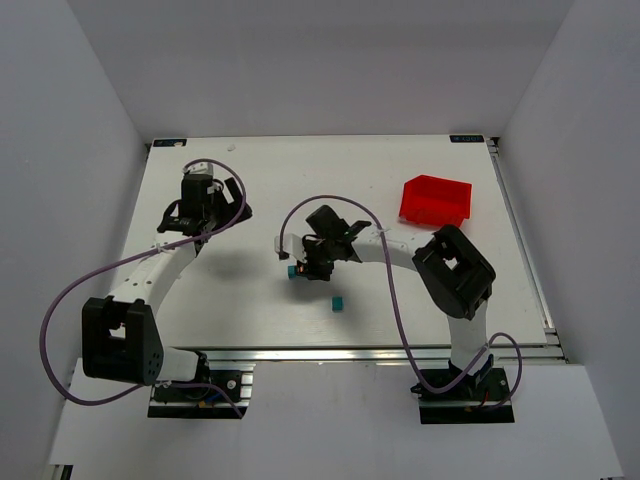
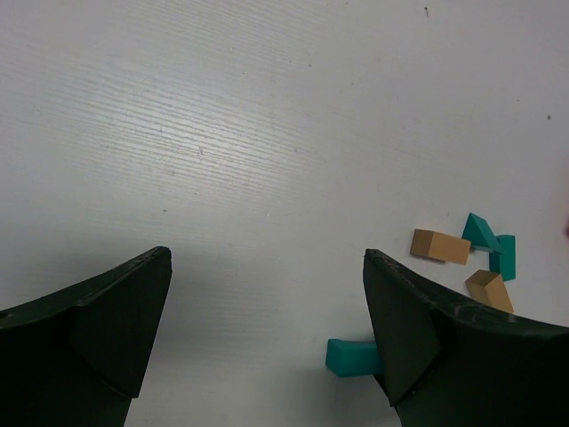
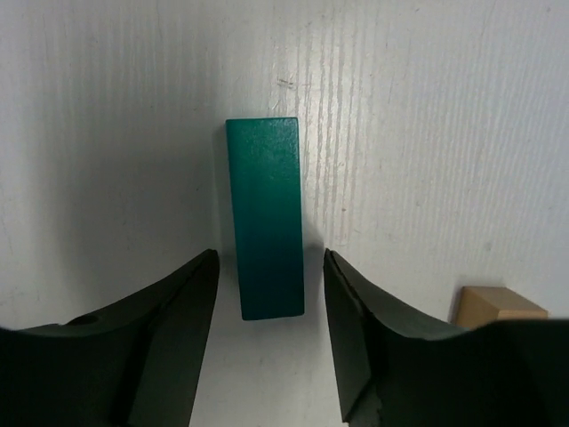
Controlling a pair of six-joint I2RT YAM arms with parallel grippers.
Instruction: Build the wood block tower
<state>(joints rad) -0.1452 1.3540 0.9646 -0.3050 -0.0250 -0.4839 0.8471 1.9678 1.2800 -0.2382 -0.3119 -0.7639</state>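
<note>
The robot will next move its left gripper to the right in the top view, turn it and lower it around the nearer tan block, since that block lies crosswise to the gripper's open fingers.
No stacked tower shows; the blocks lie loose on the white table. A long teal block lies flat between the fingers of my right gripper, which is open around its near end without touching it. A tan block sits to its right, partly behind the right finger. In the top view my right gripper hovers over a teal block; another small teal block lies nearer the arms. My left gripper is open and empty over bare table.
A red plastic bin stands at the back right. The left wrist view shows a loose cluster at the right: two tan blocks, teal pieces and a teal block half hidden by the right finger. My left gripper is at the far left.
</note>
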